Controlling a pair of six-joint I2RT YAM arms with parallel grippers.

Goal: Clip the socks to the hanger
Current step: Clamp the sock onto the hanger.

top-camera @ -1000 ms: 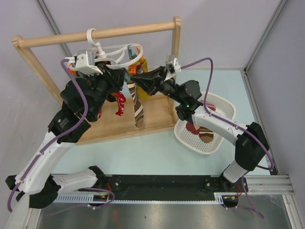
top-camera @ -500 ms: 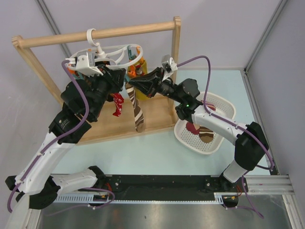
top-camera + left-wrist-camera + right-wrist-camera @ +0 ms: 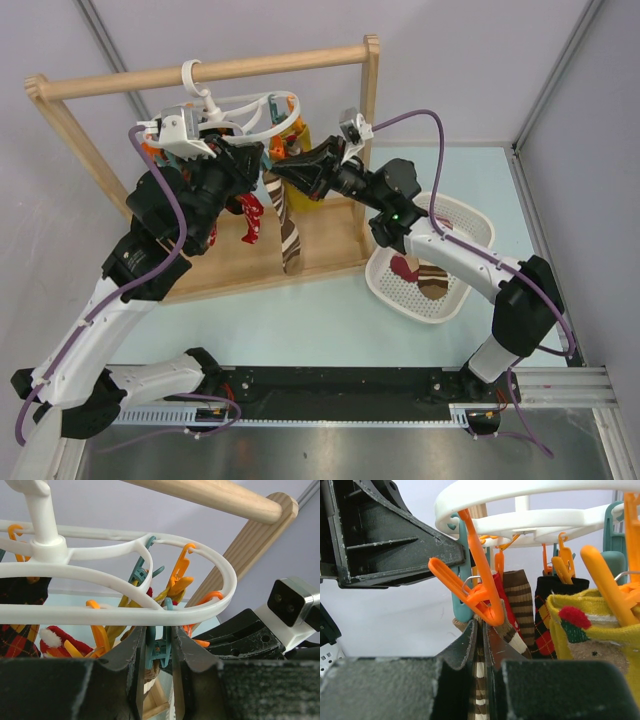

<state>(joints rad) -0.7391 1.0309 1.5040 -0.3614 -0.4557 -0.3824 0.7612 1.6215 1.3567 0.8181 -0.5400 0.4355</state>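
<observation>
The right gripper eases slightly up toward the teal peg's lower end (image 3: 462, 614) next and releases the brown sock, as its cuff sits just under that peg.
The white oval hanger (image 3: 250, 105) hangs by its hook from the wooden rail. My left gripper (image 3: 255, 158) is shut on a teal peg (image 3: 150, 655) just under the hanger's ring (image 3: 100, 615). My right gripper (image 3: 275, 172) is shut on the top of a brown sock with cream stripes (image 3: 288, 225), which hangs down below it. In the right wrist view the sock's cuff (image 3: 481, 680) sits between the jaws, right under an orange peg (image 3: 475, 597) and the teal peg (image 3: 461, 607). A red sock (image 3: 250, 215) hangs from the hanger on the left.
The wooden rail frame (image 3: 200, 72) stands at the back with its base board (image 3: 240, 265). A mustard-yellow sock (image 3: 600, 625), a black diamond sock (image 3: 550, 615) and another brown striped sock (image 3: 520, 605) hang from pegs. A white perforated basket (image 3: 470, 225) at the right holds more socks (image 3: 420, 275).
My right gripper has shifted slightly down with the brown sock. The left arm has hardly moved.
</observation>
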